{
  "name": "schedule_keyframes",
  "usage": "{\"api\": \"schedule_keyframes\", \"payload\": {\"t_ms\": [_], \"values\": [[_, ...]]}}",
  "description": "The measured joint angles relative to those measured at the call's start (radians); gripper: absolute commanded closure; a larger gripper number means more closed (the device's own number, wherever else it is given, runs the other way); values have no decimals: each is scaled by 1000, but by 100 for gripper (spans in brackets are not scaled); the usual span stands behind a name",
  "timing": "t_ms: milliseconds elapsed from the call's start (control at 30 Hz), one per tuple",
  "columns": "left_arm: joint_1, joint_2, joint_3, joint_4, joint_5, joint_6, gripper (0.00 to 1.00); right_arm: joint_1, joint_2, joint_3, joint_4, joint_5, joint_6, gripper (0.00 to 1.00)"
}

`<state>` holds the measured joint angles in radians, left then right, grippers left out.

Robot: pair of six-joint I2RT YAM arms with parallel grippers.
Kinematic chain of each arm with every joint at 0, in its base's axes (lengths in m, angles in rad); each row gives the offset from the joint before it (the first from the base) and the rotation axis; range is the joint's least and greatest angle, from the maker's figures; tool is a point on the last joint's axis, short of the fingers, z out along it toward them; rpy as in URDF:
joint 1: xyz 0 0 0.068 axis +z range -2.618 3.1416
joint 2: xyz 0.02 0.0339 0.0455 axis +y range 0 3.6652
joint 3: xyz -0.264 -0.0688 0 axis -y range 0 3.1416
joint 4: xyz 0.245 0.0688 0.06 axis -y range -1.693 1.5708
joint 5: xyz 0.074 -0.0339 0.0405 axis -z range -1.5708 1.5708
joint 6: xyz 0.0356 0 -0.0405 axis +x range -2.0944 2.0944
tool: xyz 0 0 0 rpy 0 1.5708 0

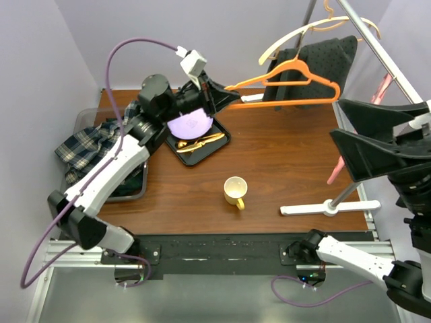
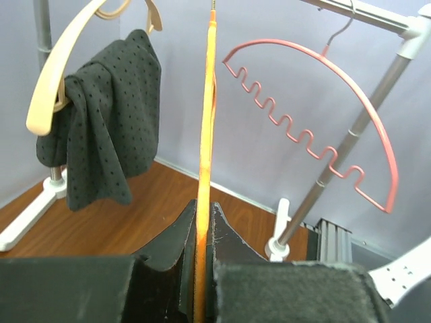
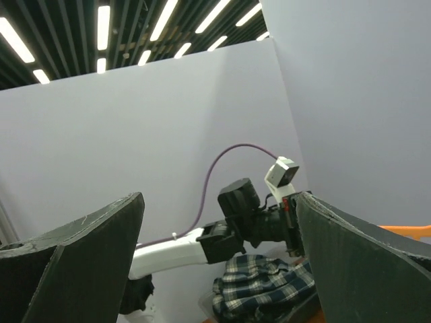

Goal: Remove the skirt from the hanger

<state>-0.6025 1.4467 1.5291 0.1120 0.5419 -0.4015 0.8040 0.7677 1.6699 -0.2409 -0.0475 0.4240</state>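
Note:
The orange hanger (image 1: 296,101) is bare, so the left gripper needs to carry it to the right in the top view, onto the metal bar, and let go of the hanger's end.
My left gripper (image 1: 225,97) (image 2: 204,208) is shut on the bare orange hanger (image 1: 296,101) (image 2: 207,101), clamping one end of it edge-on above the back of the table. Behind it, a dark dotted skirt (image 1: 323,60) (image 2: 114,128) is draped over the lower bar of a cream hanger (image 1: 296,33) (image 2: 54,74) on the rack. My right gripper (image 1: 337,121) (image 3: 219,202) hovers at the right side of the table, up near the rack's top bar. It points left, its jaws are wide open and nothing is between them.
The clothes rack (image 1: 384,60) has its white base (image 1: 323,208) on the table's right side, and a pink wavy hanger (image 2: 316,134) hangs from it. A yellow mug (image 1: 235,190) stands mid-table. A black tray (image 1: 219,145) holds a purple plate and gold cutlery. Plaid cloth (image 1: 87,145) (image 3: 269,286) fills the left bin.

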Motion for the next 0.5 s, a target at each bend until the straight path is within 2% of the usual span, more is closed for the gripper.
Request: {"api": "schedule_keyframes", "payload": {"t_ms": [500], "values": [[-108,384,259,191,-4,-4,100,0,-53,-22,-29,90,-6,1]]}}
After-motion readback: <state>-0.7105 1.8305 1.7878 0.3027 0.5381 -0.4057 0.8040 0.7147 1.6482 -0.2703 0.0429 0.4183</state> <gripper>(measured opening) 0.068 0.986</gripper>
